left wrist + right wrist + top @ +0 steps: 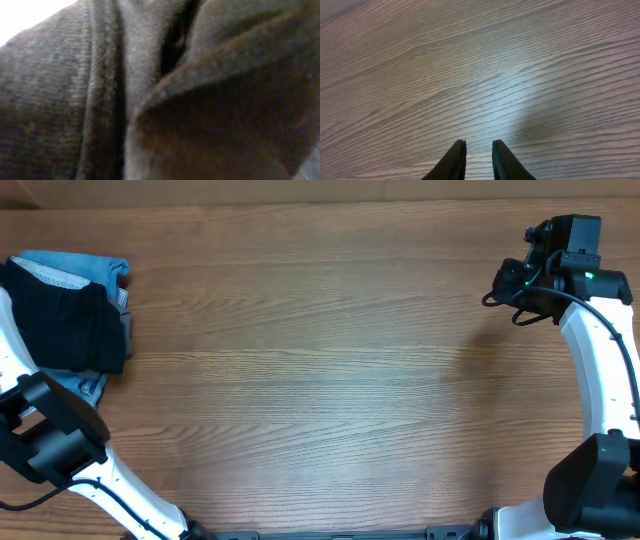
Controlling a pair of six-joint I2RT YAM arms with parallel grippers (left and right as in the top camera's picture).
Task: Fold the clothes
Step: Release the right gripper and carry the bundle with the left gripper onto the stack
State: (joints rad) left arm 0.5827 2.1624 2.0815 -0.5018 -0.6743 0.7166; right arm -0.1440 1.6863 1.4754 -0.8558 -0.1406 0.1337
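Observation:
Next, my left gripper swings to the right in the overhead view, where the pile lies, over its dark folded garment [68, 315] and lets go there.
Dark, soft knit fabric [70, 100] fills the left wrist view, pressed close to the lens with folds and a seam; it looks like the clothes, a black garment. My left gripper's fingers are hidden behind it, and in the overhead view the left arm [50, 430] runs off the left edge. My right gripper [479, 145] hovers over bare wood at the far right [500, 285]. Its fingers stand a little apart with nothing between them.
At the far left of the table [320, 380] lies a pile: light-blue denim [95, 268] with a dark folded garment [65, 325] on top, showing a pale band. The right arm's white link [600, 370] curves along the right edge.

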